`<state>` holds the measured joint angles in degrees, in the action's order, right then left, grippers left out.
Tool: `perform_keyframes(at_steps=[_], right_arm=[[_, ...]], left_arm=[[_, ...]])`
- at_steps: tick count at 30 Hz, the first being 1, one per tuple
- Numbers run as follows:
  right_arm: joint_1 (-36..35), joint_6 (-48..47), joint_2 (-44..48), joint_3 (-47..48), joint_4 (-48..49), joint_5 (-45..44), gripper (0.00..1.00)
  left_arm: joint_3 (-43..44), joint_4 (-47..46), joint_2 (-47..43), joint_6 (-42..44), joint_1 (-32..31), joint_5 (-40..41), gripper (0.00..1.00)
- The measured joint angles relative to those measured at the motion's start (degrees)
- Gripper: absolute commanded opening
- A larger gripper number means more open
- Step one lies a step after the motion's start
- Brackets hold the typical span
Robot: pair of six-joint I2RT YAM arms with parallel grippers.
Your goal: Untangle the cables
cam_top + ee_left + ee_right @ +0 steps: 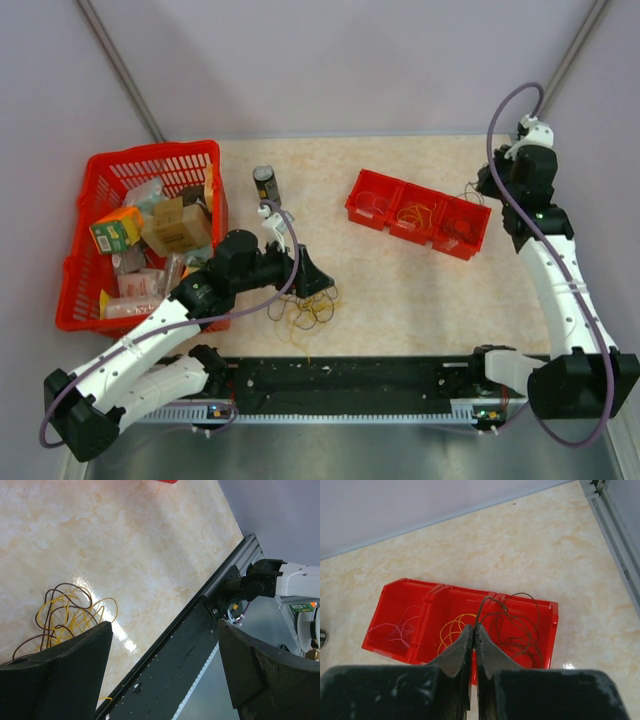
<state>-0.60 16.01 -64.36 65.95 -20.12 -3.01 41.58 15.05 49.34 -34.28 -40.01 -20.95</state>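
Note:
I next need to tilt my left gripper to point down and lower it onto the tangle's dark brown cable.
A tangle of yellow and dark brown cables (306,312) lies on the table near the front edge; it also shows in the left wrist view (65,611). My left gripper (318,284) hovers just beside it, open and empty (164,626). My right gripper (474,629) is shut on a dark brown cable (520,625) that loops down into the right compartment of a red three-part bin (553,611). The middle compartment holds a yellow cable (451,627), the left one pale lilac wires (395,628). In the top view the right gripper (485,188) is at the bin's right end (418,213).
A red basket (95,190) full of packets stands at the left. A small dark can (265,182) stands upright behind the left gripper. A black rail (350,385) runs along the near table edge, also in the left wrist view (175,665).

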Motion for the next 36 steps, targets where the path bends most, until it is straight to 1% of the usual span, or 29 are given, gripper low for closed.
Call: perform_keyframes(at_steps=[4,9,11,15,19,22,25,26,27,28,30,31,32,33,35,36], right_arm=[[0.0,0.9,-2.5,-3.0,1.6,-0.5,0.00],[0.0,4.8,-2.6,-11.9,3.3,-1.0,0.00],[0.0,6.5,-4.3,-14.2,3.0,-0.3,0.00],[0.0,8.9,-12.3,-14.0,4.2,1.0,0.00],[0.0,9.7,-20.6,-12.1,3.3,1.2,0.00],[0.0,9.5,-24.2,-9.5,2.4,1.3,0.00],[0.0,8.3,-25.2,-6.7,1.4,2.1,0.13],[0.0,7.7,-25.3,-5.6,0.9,2.6,0.20],[0.0,7.2,-25.3,-4.4,0.2,3.2,0.29],[0.0,6.5,-25.2,-3.1,-0.9,3.6,0.40],[-0.3,4.8,-24.5,-1.1,-3.2,3.0,0.60],[-0.7,4.2,-23.5,-0.9,-4.1,2.0,0.65],[-1.4,3.0,-21.6,-1.0,-5.8,0.0,0.69],[-3.3,1.4,-16.7,-1.2,-8.7,-2.1,0.69],[-5.8,0.6,-10.5,-2.1,-9.5,-1.3,0.69],[-7.6,0.6,-6.3,-3.5,-9.2,0.5,0.69]], left_arm=[[0.0,0.2,0.0,0.2,0.0,0.3,0.89],[0.0,1.4,0.3,0.6,0.0,0.6,0.86],[0.0,1.8,1.1,0.9,0.0,0.7,0.86],[0.0,3.2,3.1,1.6,0.0,1.1,0.86],[0.5,5.8,4.8,2.4,0.0,2.8,0.85],[0.8,7.3,6.1,3.0,0.0,4.1,0.85],[0.9,9.0,7.9,3.3,0.0,5.2,0.86],[1.1,9.6,8.9,3.5,0.0,5.6,0.86],[1.6,10.4,10.1,3.8,0.0,5.9,0.87],[2.2,11.1,11.5,4.1,0.0,6.3,0.88],[3.3,12.4,14.2,4.5,0.0,7.0,0.89],[3.6,12.7,15.2,4.6,0.0,7.2,0.89],[3.8,13.2,16.3,4.8,0.0,7.7,0.89],[4.0,13.9,17.7,5.1,0.0,8.5,0.88],[4.0,14.4,18.8,5.9,0.0,9.6,0.84],[4.1,14.9,19.5,6.3,0.0,10.4,0.82]])
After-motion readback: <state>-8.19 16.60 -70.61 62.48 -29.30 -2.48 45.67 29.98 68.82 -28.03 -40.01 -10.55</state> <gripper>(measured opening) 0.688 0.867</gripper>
